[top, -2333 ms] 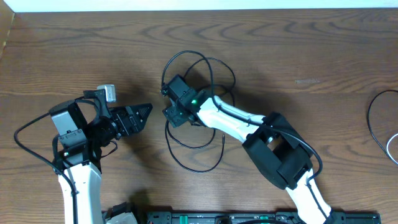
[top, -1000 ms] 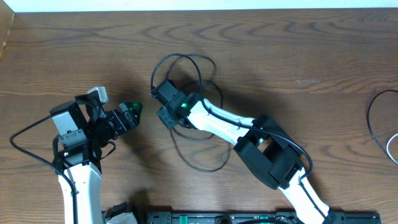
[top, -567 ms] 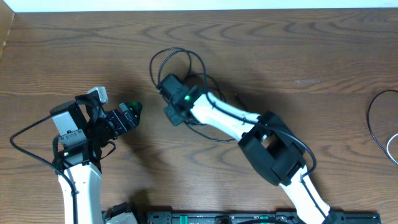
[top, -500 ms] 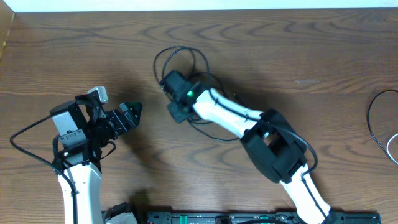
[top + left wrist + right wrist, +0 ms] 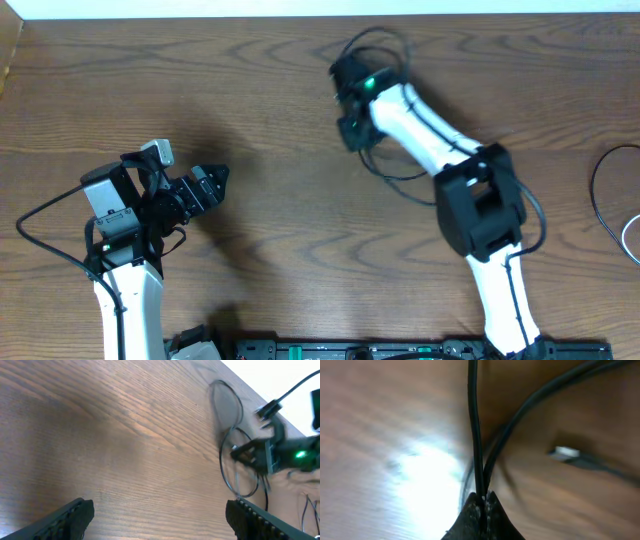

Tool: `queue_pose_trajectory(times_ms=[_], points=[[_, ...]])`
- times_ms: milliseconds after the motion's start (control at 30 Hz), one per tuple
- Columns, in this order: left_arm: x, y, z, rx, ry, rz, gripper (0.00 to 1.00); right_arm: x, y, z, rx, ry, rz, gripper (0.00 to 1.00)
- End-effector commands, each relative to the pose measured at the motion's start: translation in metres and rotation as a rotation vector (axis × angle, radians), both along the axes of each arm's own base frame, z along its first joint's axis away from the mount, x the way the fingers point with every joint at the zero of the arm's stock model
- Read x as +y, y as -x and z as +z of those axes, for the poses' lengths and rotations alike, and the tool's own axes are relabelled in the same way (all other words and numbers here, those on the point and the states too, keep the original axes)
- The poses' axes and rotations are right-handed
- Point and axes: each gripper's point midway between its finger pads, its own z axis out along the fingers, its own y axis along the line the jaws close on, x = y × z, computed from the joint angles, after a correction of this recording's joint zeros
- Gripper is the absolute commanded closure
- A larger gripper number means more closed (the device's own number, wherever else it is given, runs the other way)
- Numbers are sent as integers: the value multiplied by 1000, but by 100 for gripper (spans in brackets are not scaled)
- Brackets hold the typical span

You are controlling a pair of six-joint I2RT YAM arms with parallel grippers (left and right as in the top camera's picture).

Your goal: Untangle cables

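The right gripper swings to the white-grey cable, to the right in the overhead view, next and releases its black cables.
My right gripper (image 5: 346, 100) is low over the table's far middle, shut on thin black cables (image 5: 398, 177) that loop above it and trail below its arm. In the right wrist view the pinched strands (image 5: 476, 435) rise from the closed gripper (image 5: 481, 497), and a small plug end (image 5: 566, 452) lies blurred to the right. My left gripper (image 5: 216, 181) stands open over bare wood at the left, well away from the cables. Its view shows its two fingertips (image 5: 75, 515) wide apart with only wood between them, and the cable loops (image 5: 229, 420) far off beside the right gripper (image 5: 270, 452).
At the table's right edge lie another black cable loop (image 5: 603, 190) and a white-grey cable (image 5: 630, 236). A black rail (image 5: 400, 350) runs along the front edge. The wooden table (image 5: 250, 280) is bare between the arms.
My right gripper has swung up and to the right, dragging the black cables away from the left arm. The left arm has stayed put, open.
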Motion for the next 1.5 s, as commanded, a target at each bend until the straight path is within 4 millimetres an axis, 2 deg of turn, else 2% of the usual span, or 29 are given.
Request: queue_pose_trajectory(times_ms=[0, 133, 333, 467, 500, 533, 600, 667, 733, 767, 833, 1000, 1033, 1133, 1233, 1333, 1467], points=[[-3, 2, 2, -9, 13, -16, 10, -40, -34, 63, -146, 31, -38, 99], [-3, 2, 2, -10, 16, -17, 10, -96, -55, 100, -217, 94, -114, 99], [-8, 2, 4, -18, 35, -37, 10, -193, -82, 168, -351, 188, -275, 99], [-10, 3, 6, -22, 46, -47, 10, -261, -86, 220, -450, 229, -412, 99], [-10, 2, 6, -23, 46, -47, 10, -272, -85, 231, -471, 230, -437, 99], [-10, 2, 6, -23, 46, -47, 10, -287, -81, 250, -509, 215, -477, 99], [-10, 3, 6, -22, 46, -47, 10, -301, -78, 273, -560, 197, -517, 99], [-10, 3, 5, -17, 49, -47, 10, -334, -62, 322, -685, 214, -625, 99], [-11, 4, 4, -11, 52, -47, 10, -357, -46, 351, -750, 242, -700, 99], [-11, 5, 3, -4, 54, -47, 10, -382, -24, 374, -801, 287, -794, 99], [-12, 6, 3, 1, 59, -49, 10, -409, 5, 397, -847, 344, -897, 99], [-19, 8, 6, -10, 92, -79, 10, -452, 72, 447, -967, 362, -1083, 99], [-19, 9, 6, -5, 94, -79, 10, -463, 95, 463, -1009, 342, -1123, 99], [-20, 10, 4, 6, 99, -78, 10, -473, 108, 469, -1029, 249, -1112, 99], [-21, 12, 3, 19, 108, -80, 10, -488, 114, 456, -993, 190, -1141, 99], [-23, 16, 0, 39, 116, -80, 10, -499, 107, 433, -927, 177, -1164, 99], [-24, 18, -1, 50, 122, -79, 10, -510, 90, 391, -812, 168, -1196, 99]])
